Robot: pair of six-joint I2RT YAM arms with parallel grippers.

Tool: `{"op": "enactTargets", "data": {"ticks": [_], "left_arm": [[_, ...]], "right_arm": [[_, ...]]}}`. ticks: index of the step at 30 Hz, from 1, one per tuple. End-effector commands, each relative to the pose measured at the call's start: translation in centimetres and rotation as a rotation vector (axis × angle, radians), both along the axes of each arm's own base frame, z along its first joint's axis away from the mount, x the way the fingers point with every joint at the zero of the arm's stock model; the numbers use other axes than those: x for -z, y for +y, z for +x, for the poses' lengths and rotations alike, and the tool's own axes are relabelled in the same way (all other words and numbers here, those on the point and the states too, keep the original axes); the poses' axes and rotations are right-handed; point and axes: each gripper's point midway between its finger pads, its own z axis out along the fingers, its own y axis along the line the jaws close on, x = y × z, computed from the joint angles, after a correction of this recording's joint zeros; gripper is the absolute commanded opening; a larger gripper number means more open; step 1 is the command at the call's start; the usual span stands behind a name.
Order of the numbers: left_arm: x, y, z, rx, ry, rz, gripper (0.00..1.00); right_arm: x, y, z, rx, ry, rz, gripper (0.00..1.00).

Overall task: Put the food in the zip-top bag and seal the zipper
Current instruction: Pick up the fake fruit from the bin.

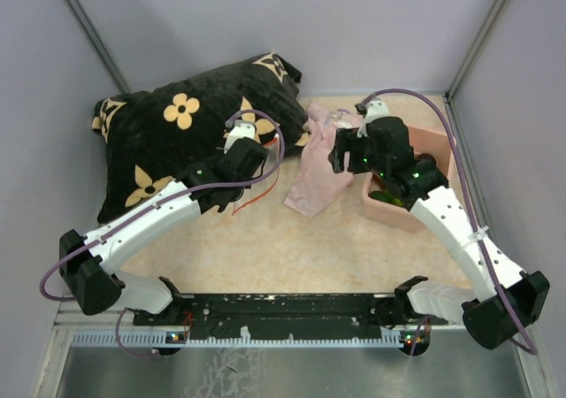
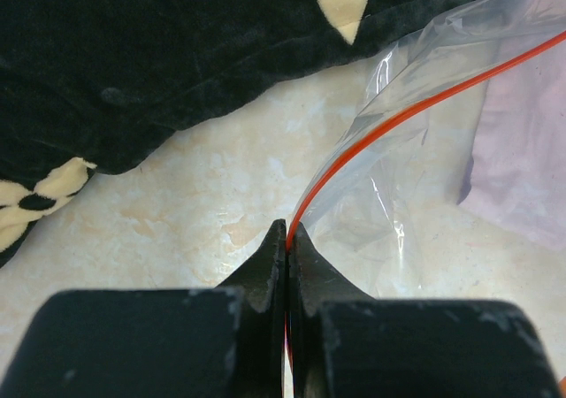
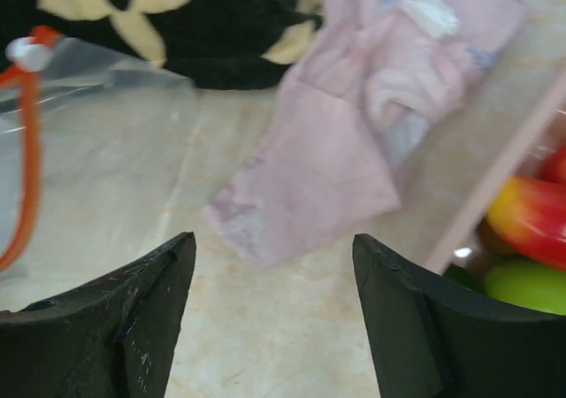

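The open right gripper moves to the right in the top view next and comes down into the pink bin, because the food lies there.
My left gripper (image 2: pixel 289 232) is shut on the orange-red zipper (image 2: pixel 398 119) at one end of the clear zip-top bag (image 2: pixel 433 186), which hangs above the table beside the pillow. From above, the left gripper (image 1: pixel 252 143) sits at the pillow's right edge. The right gripper (image 3: pixel 274 248) is open with nothing between its fingers, above bare table near the pink cloth. In the right wrist view the bag (image 3: pixel 97 150) and its zipper (image 3: pixel 28 168) lie at the left. The food, a red-and-yellow fruit (image 3: pixel 531 221) and a lime green one (image 3: pixel 522 283), lies in the pink bin at the right.
A black pillow with cream flowers (image 1: pixel 177 133) fills the back left. A pale pink cloth (image 1: pixel 318 164) lies in the middle between the arms. The pink bin (image 1: pixel 438 141) stands at the back right under the right arm (image 1: pixel 442 212). Grey walls close in the table.
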Motion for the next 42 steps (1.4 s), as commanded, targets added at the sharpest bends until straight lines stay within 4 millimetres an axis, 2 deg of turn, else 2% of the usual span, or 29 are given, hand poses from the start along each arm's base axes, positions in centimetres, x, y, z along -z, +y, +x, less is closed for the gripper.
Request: {"op": "enactTargets", "data": {"ticks": [1, 7, 10, 14, 18, 22, 27, 35, 42], "left_arm": [[-1.6, 0.5, 0.3, -0.013, -0.031, -0.007, 0.00], [-1.4, 0.2, 0.3, 0.004, -0.016, -0.013, 0.00], [-1.3, 0.1, 0.3, 0.008, -0.012, -0.011, 0.00], [-1.3, 0.1, 0.3, 0.009, -0.011, -0.012, 0.00], [-1.3, 0.1, 0.3, 0.010, -0.011, -0.008, 0.00], [-1.2, 0.2, 0.4, 0.006, -0.010, -0.007, 0.00], [-0.9, 0.0, 0.5, 0.012, -0.001, -0.004, 0.00], [-0.7, -0.1, 0.5, 0.015, 0.006, -0.003, 0.00], [-0.4, -0.4, 0.5, 0.029, 0.021, -0.001, 0.00]], "right_arm": [[-0.9, -6.3, 1.0, 0.219, -0.020, -0.124, 0.72], [1.1, -15.4, 1.8, 0.582, 0.025, -0.246, 0.72], [2.0, -18.3, 1.8, 0.710, 0.019, -0.289, 0.72], [4.0, -21.0, 2.1, 0.812, 0.048, -0.331, 0.71], [6.6, -22.7, 2.9, 0.852, 0.101, -0.344, 0.71], [8.2, -24.3, 3.3, 0.892, 0.127, -0.367, 0.70], [9.7, -25.1, 4.3, 0.901, 0.153, -0.411, 0.69], [12.0, -26.5, 4.4, 0.904, 0.255, -0.531, 0.63], [14.4, -26.7, 4.9, 0.846, 0.312, -0.479, 0.67]]}}
